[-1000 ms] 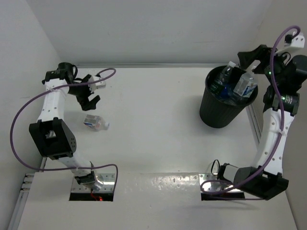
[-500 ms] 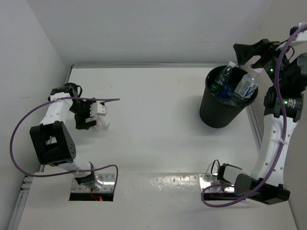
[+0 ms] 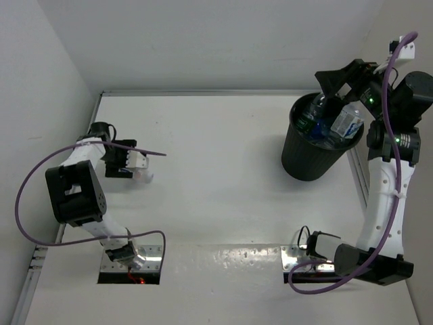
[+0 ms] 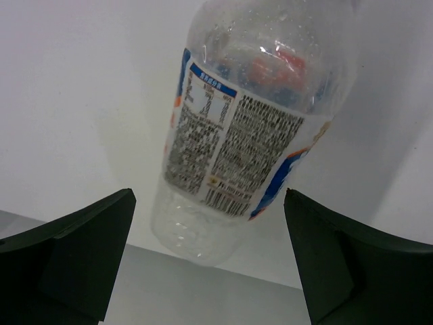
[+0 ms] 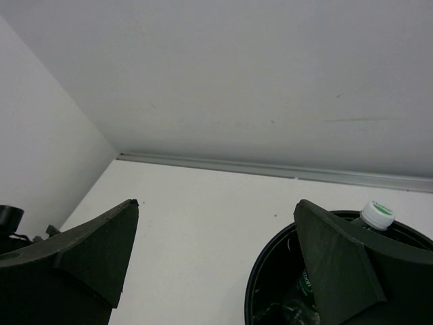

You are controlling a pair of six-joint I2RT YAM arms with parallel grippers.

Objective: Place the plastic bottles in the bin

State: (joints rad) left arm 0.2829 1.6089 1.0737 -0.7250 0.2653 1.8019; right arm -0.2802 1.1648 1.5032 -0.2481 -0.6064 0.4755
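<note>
My left gripper is open above the base-end half of the bottle's label (image 4: pixel 214 177). Both sides of the bottle are clear, so my left gripper should lower its open fingers around that part.
A small clear plastic bottle (image 4: pixel 250 128) with a blue and white label lies on the white table at the left. It shows partly under the left arm in the top view (image 3: pixel 145 176). My left gripper (image 4: pixel 210 196) is open and low, its jaws astride the bottle's base end with a gap on each side; it also shows in the top view (image 3: pixel 127 169). The black bin (image 3: pixel 304 159) stands at the far right and holds several bottles (image 3: pixel 346 122). My right gripper (image 3: pixel 336 82) is open and empty, raised over the bin's far rim (image 5: pixel 264 271). A capped bottle (image 5: pixel 377 215) sticks up inside.
The side wall (image 3: pixel 74 101) runs close behind the left arm. A metal rail (image 3: pixel 358 176) edges the table right of the bin. The back wall's base strip (image 5: pixel 270 169) lies just beyond the bin.
My left gripper has come down from behind the bottle and now straddles it. My right gripper has drawn up and shifted a little left above the bin.
</note>
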